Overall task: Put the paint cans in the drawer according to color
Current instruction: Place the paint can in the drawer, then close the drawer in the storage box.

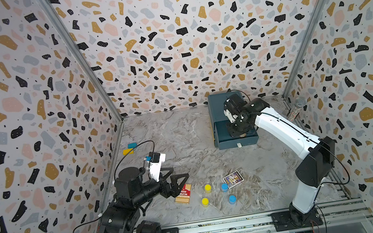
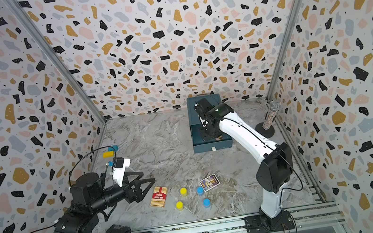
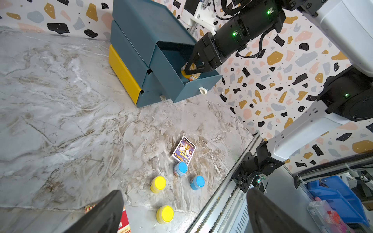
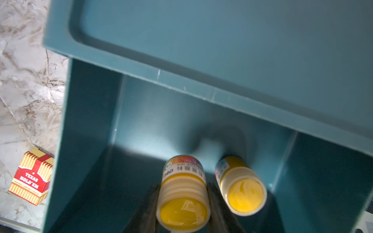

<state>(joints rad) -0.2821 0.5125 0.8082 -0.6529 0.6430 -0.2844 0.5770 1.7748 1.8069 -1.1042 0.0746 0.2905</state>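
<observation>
I should next lower and release my right gripper's held can onto the drawer's bottom (image 4: pixel 187 150), bare below it beside the second yellow can.
The teal drawer chest (image 1: pixel 216 108) stands at the back right with its top drawer (image 3: pixel 193 88) pulled out. My right gripper (image 4: pixel 183 189) reaches down into that drawer, shut on a yellow paint can (image 4: pixel 182 203). A second yellow can (image 4: pixel 242 193) lies beside it on the drawer floor. Two yellow cans (image 1: pixel 207 188) (image 1: pixel 205 201) and two light blue cans (image 1: pixel 224 187) (image 1: pixel 232 199) stand on the table near the front. My left gripper (image 1: pixel 180 172) hovers open and holds nothing, left of these cans, above the red card box.
A red card box (image 1: pixel 184 193) lies under the left gripper's fingers; a purple card box (image 1: pixel 233 179) touches a blue can. Yellow (image 1: pixel 127 151) and blue (image 1: pixel 132 145) blocks sit by the left wall. A glittery microphone (image 1: pixel 297 109) stands at the right wall. The chest's left side is teal, with a yellow (image 3: pixel 123 74) strip along the bottom.
</observation>
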